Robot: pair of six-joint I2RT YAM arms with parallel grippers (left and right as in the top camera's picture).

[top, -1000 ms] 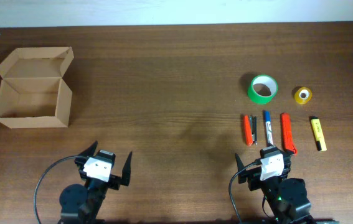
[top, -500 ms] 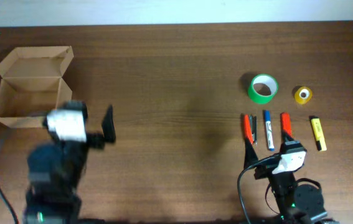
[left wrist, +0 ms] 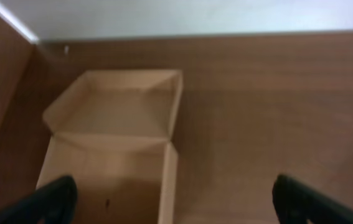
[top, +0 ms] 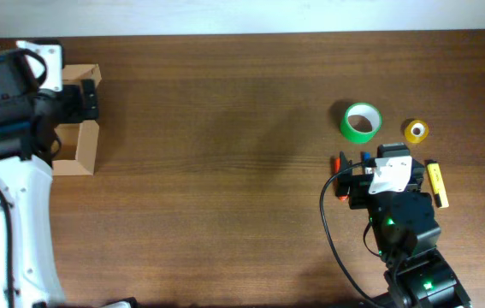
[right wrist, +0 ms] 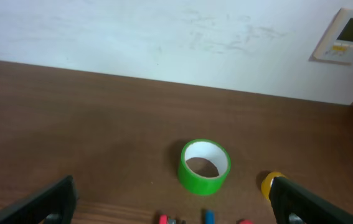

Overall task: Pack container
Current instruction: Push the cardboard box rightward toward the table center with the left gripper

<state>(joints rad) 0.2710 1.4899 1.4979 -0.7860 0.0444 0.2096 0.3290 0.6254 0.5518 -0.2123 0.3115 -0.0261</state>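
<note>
My left gripper is open, and the thin upright edge of the container's side facing the table's middle is still well below it, in line with the gap between its fingers. So it should tip down and lower onto that side next.
The container (top: pixel 85 147) is an open light-brown cardboard box at the far left, largely hidden under my left arm. In the left wrist view the container (left wrist: pixel 117 146) lies below, lid flap folded back and inside bare. My left gripper (top: pixel 73 101) hovers over it, open and empty (left wrist: pixel 176 214). My right gripper (top: pixel 379 162) is open and empty (right wrist: pixel 176 214) above the markers. Ahead of it are a green tape roll (right wrist: pixel 204 165) and a small yellow tape roll (right wrist: pixel 269 185). Both rolls show overhead, green (top: pixel 361 121) and yellow (top: pixel 416 131).
A red marker (top: pixel 341 181), a blue marker tip (top: pixel 366 156) and a yellow highlighter (top: pixel 436 185) lie around my right wrist; other markers are hidden beneath it. The white wall (right wrist: pixel 164 37) runs along the table's far edge.
My left arm swung from the table's front up to the far left and now hangs over the container. My right arm moved forward over the markers toward the tape rolls.
</note>
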